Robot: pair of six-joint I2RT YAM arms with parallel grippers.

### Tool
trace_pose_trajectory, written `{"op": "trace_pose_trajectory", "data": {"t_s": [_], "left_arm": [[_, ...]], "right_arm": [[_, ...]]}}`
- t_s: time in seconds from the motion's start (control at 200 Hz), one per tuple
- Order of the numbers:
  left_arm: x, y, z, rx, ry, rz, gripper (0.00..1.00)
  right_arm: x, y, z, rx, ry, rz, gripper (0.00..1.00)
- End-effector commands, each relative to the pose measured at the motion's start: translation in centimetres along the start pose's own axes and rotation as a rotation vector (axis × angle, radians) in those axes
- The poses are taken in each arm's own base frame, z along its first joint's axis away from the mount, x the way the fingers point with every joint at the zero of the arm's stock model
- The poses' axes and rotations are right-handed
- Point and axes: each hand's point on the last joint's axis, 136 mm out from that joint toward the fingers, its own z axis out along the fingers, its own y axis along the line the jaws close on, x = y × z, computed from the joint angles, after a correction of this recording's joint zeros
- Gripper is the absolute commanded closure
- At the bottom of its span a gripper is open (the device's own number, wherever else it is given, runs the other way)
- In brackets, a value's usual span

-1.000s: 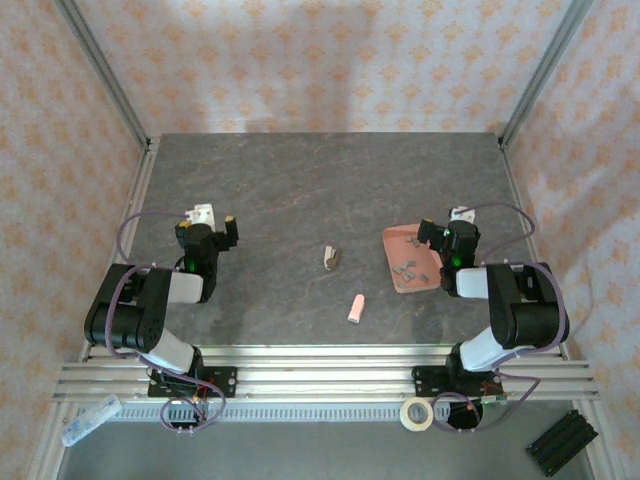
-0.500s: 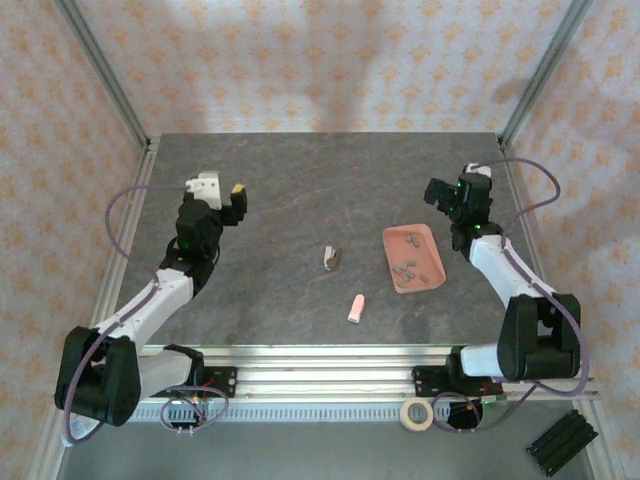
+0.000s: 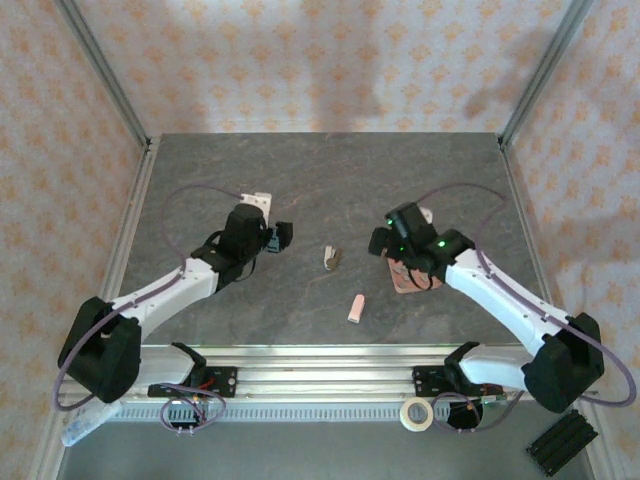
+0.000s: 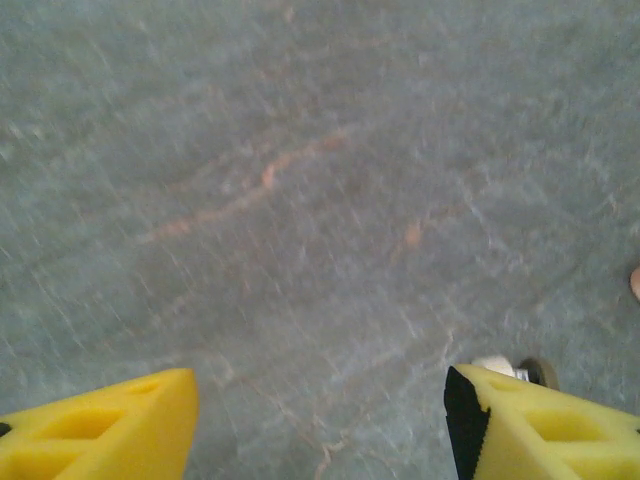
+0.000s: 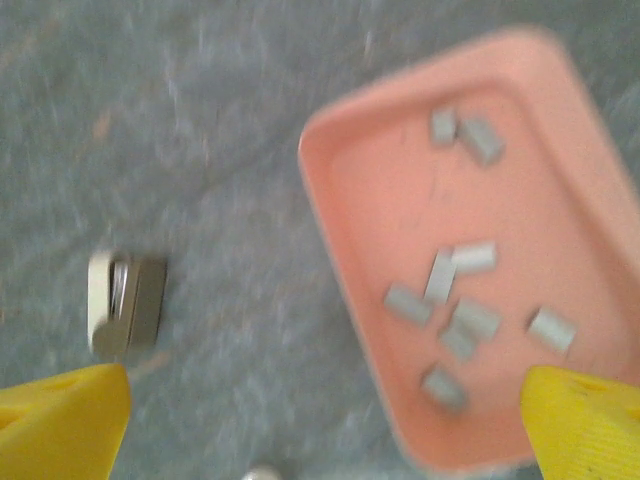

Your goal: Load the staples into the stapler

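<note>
The robot needs to move its right gripper's open fingers back and down next, onto the middle of the small pink stapler [image 3: 357, 308], because the stapler is below them and nearer the robot's base.
A small brown and white piece lies in the middle of the table between the two arms; in the right wrist view the piece [image 5: 125, 305] lies left of the tray. Several grey staples [image 5: 470, 320] lie loose in the pink tray [image 5: 350, 200]. My right gripper [image 3: 383, 240] hovers open above the tray's left edge [image 3: 400, 277], its arm covering most of the tray. In its own view my right gripper [image 5: 320, 430] holds nothing. My left gripper [image 3: 276, 238] is open and empty to the left of the stapler, over bare table [image 4: 320, 420].
A small pink stapler [image 3: 355, 308] lies on the table below the brown and white piece, toward the near edge. Grey marbled table top [image 3: 300, 170] stretches behind both grippers. A tape roll [image 3: 416, 413] and a black part [image 3: 562, 441] sit off the table by the arm bases.
Both arms have unfolded from the table's sides toward the middle: the left gripper toward the stapler, the right over the tray. The left jaws have narrowed somewhat.
</note>
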Motion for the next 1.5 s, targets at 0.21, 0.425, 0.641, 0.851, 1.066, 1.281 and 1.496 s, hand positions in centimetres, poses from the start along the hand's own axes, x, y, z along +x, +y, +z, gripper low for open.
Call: {"op": "trace_pose_trajectory", "data": {"t_s": [0.21,0.425,0.641,0.851,1.066,1.281,1.496], "left_arm": [[3.5,0.4,1.3,-0.032,0.088,-0.075,0.34],[4.2,0.6,1.3,-0.044,0.105,-0.067,0.34],[5.0,0.9,1.4,-0.044,0.102,-0.105,0.34],[5.2,0.6,1.8,-0.035,0.119,-0.101,0.34],[5.1,0.3,2.0,-0.023,0.121,-0.106,0.35],[5.2,0.1,2.1,-0.019,0.123,-0.107,0.35],[5.2,-0.4,2.2,-0.008,0.127,-0.104,0.35]], "right_arm": [[9.5,4.1,0.9,0.034,0.312,0.023,0.09],[11.9,5.2,3.2,0.101,0.417,-0.027,0.28],[12.6,4.1,4.6,0.188,0.440,-0.072,0.41],[13.0,3.9,5.6,0.195,0.444,-0.047,0.51],[12.9,3.9,6.4,0.194,0.436,-0.039,0.57],[12.7,3.4,6.9,0.208,0.427,-0.027,0.58],[12.5,3.1,7.3,0.204,0.420,-0.018,0.66]]}}
